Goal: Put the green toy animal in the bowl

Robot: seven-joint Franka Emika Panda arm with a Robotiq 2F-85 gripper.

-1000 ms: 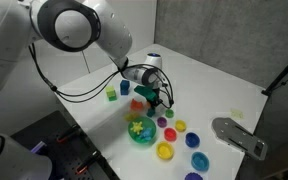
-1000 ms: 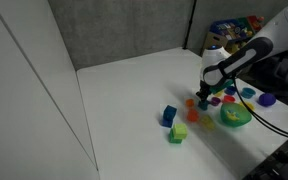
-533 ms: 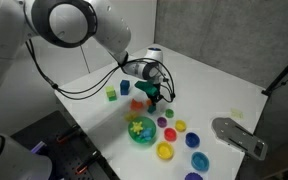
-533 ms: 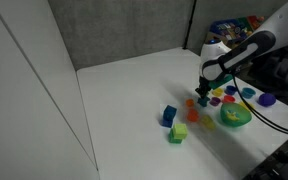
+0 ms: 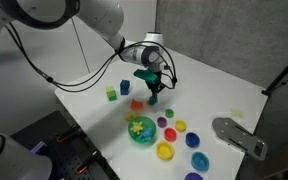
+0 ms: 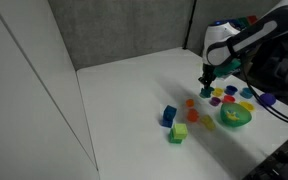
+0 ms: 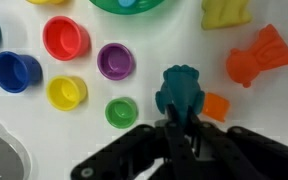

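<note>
My gripper moves toward the table's front edge next, over the teal-green bowl [image 5: 150,137] [image 7: 144,7], to release the toy, since the bowl stands nearer that edge than my gripper.
My gripper [image 5: 152,84] is shut on the green toy animal [image 5: 154,90] and holds it up above the table, clear of the cups. In the wrist view the teal-green toy [image 7: 181,90] sticks out between the black fingers [image 7: 180,128]. In an exterior view the gripper [image 6: 208,78] hangs over the toys. The teal-green bowl [image 5: 150,137] stands nearer the table's front edge, apart from the gripper, with a yellow piece inside. It shows in the other exterior view [image 6: 246,120] and at the top edge of the wrist view [image 7: 154,8].
Small cups stand below: red [image 7: 66,38], blue [image 7: 14,70], purple [image 7: 116,60], yellow [image 7: 67,93], green [image 7: 122,111]. An orange toy [image 7: 262,55] and an orange block [image 7: 217,106] lie close by. Green [image 5: 111,95] and blue [image 5: 125,87] blocks sit farther off. A grey part [image 5: 239,135] lies at the table's edge.
The gripper has risen from the table with the green toy in it and moved a little away from the bowl.
</note>
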